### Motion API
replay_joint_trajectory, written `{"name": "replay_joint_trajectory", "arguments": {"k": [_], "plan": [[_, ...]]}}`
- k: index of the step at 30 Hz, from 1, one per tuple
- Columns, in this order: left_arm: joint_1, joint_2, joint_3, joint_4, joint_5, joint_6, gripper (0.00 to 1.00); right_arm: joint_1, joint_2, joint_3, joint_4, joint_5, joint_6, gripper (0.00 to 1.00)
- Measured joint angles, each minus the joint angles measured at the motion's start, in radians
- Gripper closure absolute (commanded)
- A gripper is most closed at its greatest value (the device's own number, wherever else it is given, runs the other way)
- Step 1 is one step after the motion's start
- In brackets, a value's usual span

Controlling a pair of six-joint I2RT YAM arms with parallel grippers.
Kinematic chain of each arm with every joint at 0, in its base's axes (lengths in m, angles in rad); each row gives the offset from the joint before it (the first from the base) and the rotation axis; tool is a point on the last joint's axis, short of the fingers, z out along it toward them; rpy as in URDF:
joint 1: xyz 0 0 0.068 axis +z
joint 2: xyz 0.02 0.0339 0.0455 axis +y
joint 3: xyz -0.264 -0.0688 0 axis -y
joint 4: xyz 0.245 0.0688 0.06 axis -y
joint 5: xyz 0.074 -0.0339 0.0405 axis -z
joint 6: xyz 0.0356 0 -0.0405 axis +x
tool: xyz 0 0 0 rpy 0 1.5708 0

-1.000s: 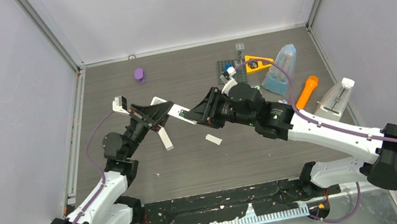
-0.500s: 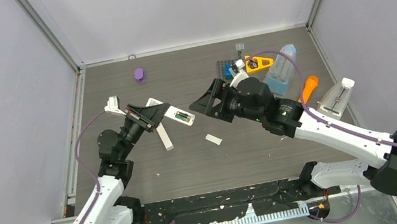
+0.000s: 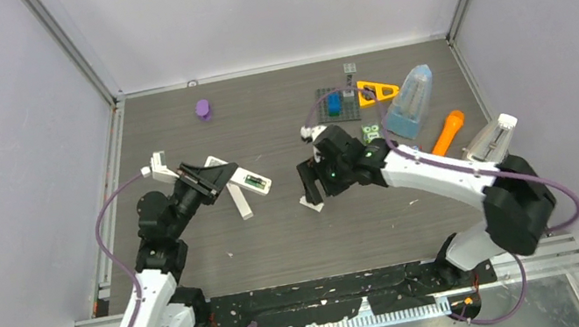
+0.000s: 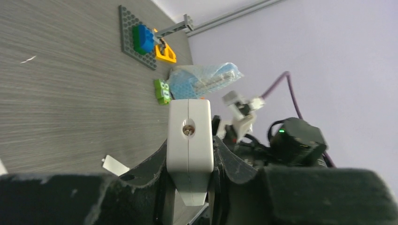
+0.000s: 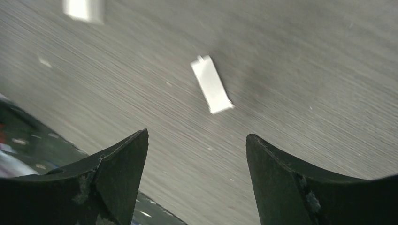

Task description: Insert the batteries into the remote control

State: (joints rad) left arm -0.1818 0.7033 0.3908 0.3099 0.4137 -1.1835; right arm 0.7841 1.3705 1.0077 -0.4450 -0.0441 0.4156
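My right gripper turns and lowers onto the cover plate's end away from its tab next, since the cover plate lies below the open fingers, slanted to them.
My left gripper (image 3: 215, 177) is shut on a white remote control (image 3: 242, 179), held well above the table at the left centre. In the left wrist view the remote's end (image 4: 189, 136) sits clamped between the black fingers (image 4: 220, 154). Its open compartment (image 3: 253, 181) shows a dark greenish strip; I cannot tell whether that is the batteries. My right gripper (image 3: 313, 186) hangs open over a small white cover plate (image 3: 310, 203), which lies flat on the table. The right wrist view shows that plate (image 5: 212, 85) ahead of the gripper (image 5: 197, 137), with nothing between the jaws.
A second white bar (image 3: 240, 200) lies below the held remote. At the back right are a grey baseplate (image 3: 345, 114) with a blue brick, an orange triangle (image 3: 376, 93), a green block (image 3: 371, 133), a blue bubble bag (image 3: 411, 103), an orange carrot toy (image 3: 448, 132) and a white bottle (image 3: 491, 140). A purple piece (image 3: 203, 109) sits back left.
My right gripper has opened, let go at the remote's end and swung back and down over the cover plate. The left arm has drawn the remote a little to the left.
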Motion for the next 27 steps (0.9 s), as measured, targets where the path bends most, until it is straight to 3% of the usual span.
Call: {"name": "replay_joint_trajectory", "arguments": {"k": [4,13,27], "plan": [[0.008,-0.022,0.000,-0.064,-0.010,0.021,1.00,0.002,0.139,0.000,-0.084,-0.022,-0.166,0.20],[0.025,-0.063,-0.001,-0.132,-0.018,0.043,1.00,0.029,0.232,0.051,-0.125,-0.023,-0.394,0.23],[0.040,-0.061,-0.005,-0.143,-0.002,0.045,1.00,0.040,0.378,0.113,-0.123,-0.025,-0.473,0.40]]}}
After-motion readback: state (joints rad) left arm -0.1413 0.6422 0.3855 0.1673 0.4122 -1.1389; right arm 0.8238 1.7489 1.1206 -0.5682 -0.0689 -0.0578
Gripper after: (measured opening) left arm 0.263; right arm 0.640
